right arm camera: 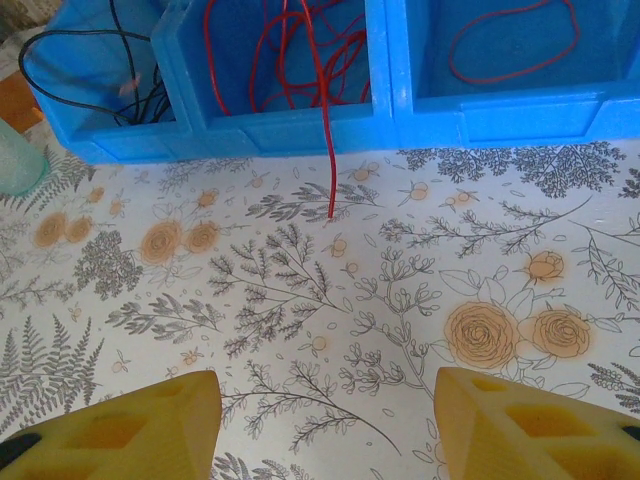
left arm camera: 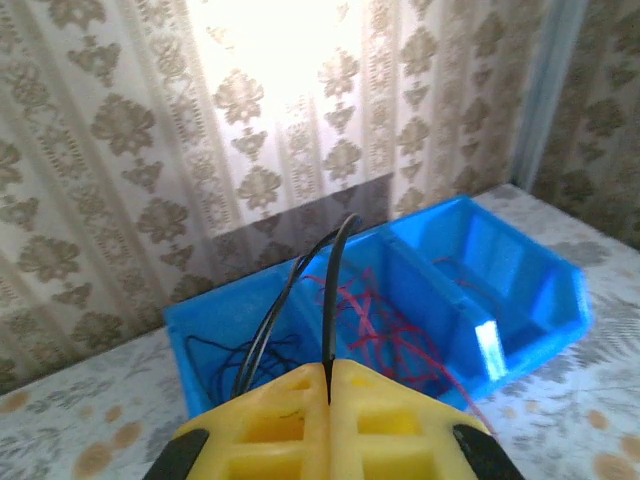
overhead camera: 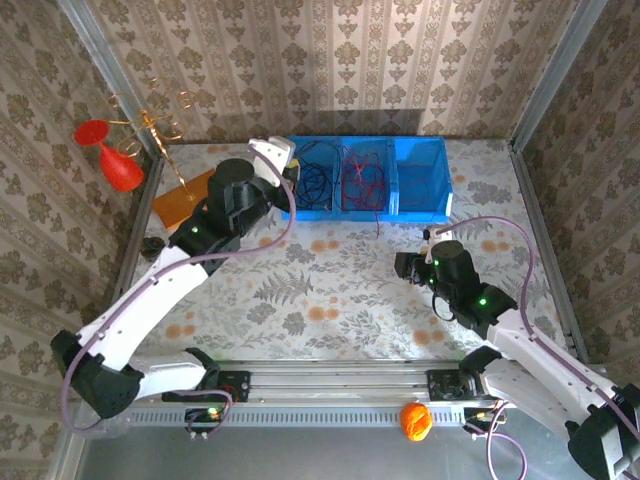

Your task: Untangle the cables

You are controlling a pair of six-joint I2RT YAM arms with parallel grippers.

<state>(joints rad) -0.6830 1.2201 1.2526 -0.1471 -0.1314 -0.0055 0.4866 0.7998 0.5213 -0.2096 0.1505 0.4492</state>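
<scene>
I will next move my left gripper down and outward, tilting down, to let go of this black cable with its own colour. The bin's section of black cables is below and outward.
A blue bin point(overhead camera: 420, 205) with three compartments stands at the back of the table. Black cables point(overhead camera: 315, 178) lie in its left compartment and red cables point(overhead camera: 362, 180) in the middle one. My left gripper point(overhead camera: 283, 165) hovers over the bin's left end. In the left wrist view it point(left arm camera: 330, 385) is shut on a black cable point(left arm camera: 340, 290) that loops up and down into the bin point(left arm camera: 520, 300). My right gripper point(overhead camera: 405, 267) stands open over the flowered table in front of the bin, nothing between its fingers point(right arm camera: 130, 430). One red cable end point(right arm camera: 328, 150) hangs over the bin's front onto the table.
A single red loop point(right arm camera: 510, 45) lies in the right compartment. An orange board point(overhead camera: 185, 197), a gold wire stand point(overhead camera: 155, 120) and a red object point(overhead camera: 110, 155) sit at the back left. An orange ball point(overhead camera: 416, 420) rests by the front rail.
</scene>
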